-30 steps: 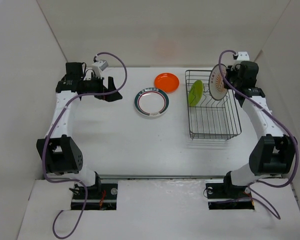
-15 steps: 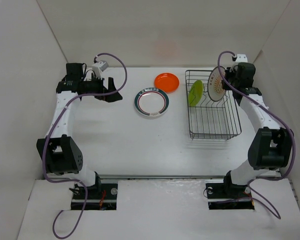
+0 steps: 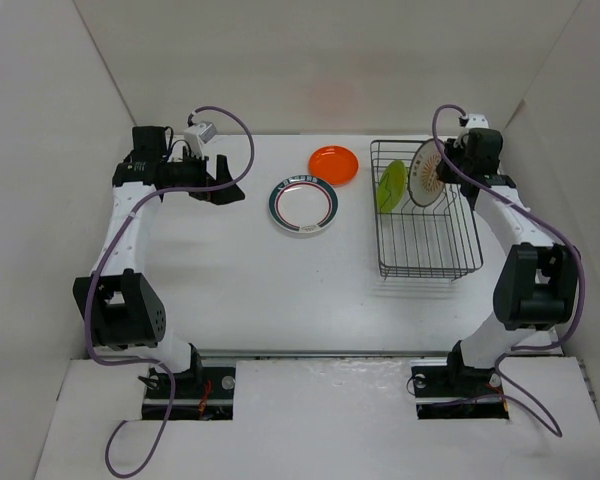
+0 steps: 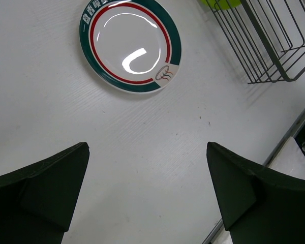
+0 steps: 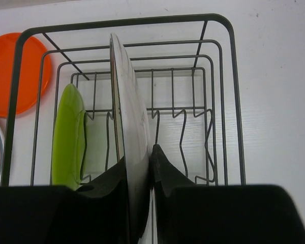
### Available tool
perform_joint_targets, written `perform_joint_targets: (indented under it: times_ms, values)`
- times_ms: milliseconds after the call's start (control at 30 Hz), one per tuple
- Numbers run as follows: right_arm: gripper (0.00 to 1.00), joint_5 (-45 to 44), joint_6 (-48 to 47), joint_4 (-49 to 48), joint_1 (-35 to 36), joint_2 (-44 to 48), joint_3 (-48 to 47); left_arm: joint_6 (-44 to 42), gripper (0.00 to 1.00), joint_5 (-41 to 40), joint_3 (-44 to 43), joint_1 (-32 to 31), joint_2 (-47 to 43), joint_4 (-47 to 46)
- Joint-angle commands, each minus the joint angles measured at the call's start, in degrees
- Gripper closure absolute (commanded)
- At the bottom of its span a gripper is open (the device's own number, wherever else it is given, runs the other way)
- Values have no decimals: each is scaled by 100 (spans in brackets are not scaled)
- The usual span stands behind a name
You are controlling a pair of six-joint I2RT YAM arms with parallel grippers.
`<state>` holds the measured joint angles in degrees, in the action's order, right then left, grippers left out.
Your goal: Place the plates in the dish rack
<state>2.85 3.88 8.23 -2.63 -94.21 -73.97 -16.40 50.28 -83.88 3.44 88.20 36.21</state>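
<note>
The white plate with the green-red rim lies below to the right in the top view, so my left gripper should lower that way onto its closest edge.
My right gripper [image 3: 448, 170] [image 5: 139, 168] is shut on the white sunburst plate [image 3: 424, 173] [image 5: 128, 117], holding it on edge above the far end of the black wire dish rack [image 3: 425, 262] [image 5: 229, 66]. The lime-green plate [image 3: 390, 186] [image 5: 67, 137] stands on edge in the rack to the plate's left. The white plate with the green-red rim [image 3: 303, 205] [image 4: 129, 44] and the orange plate [image 3: 334, 164] [image 5: 12, 71] lie flat on the table. My left gripper [image 3: 226, 180] [image 4: 147, 193] is open and empty, left of the rimmed plate.
White walls enclose the table on the left, back and right. The rack [image 4: 267, 40] shows at the top right of the left wrist view, and the table's front rail [image 4: 290, 137] at its right edge.
My right gripper has moved the sunburst plate left and a little lower over the rack, closer to the green plate. The left arm has not moved.
</note>
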Motion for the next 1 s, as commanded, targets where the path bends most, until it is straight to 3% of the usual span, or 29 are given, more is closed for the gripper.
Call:
perform_joint_targets:
  times_ms: [0, 33, 67, 333, 433, 467, 567, 600, 967]
  values:
    - [75, -39, 25, -533, 105, 79, -20, -30, 0, -18, -6, -19, -40, -131]
    - [51, -39, 25, -533, 105, 79, -20, -30, 0, -18, -6, -19, -40, -131]
    - [43, -39, 25, -533, 105, 79, -81, -30, 0, -97, -6, -19, 38, -131]
    - [30, -293, 25, -427, 158, 386, -310, -249, 0, -326, 55, -19, 671, -280]
    - [22, -495, 25, -235, 158, 693, -424, -127, 0, -273, 222, -19, 943, -666]
    - [15, -496, 77, -164, 158, 790, -425, -126, 0, -273, 223, -19, 1031, -763]
    - [14, -496, 78, -85, 219, 1229, -425, -65, 0, -1, 223, -19, 1488, -922]
    - [3, -496, 78, -32, 272, 1482, -373, -65, 0, 77, 162, -19, 1620, -922]
    - [0, -101, 340, -32, 545, 2863, 461, 532, 2, 377, -383, -177, 3219, -1379]
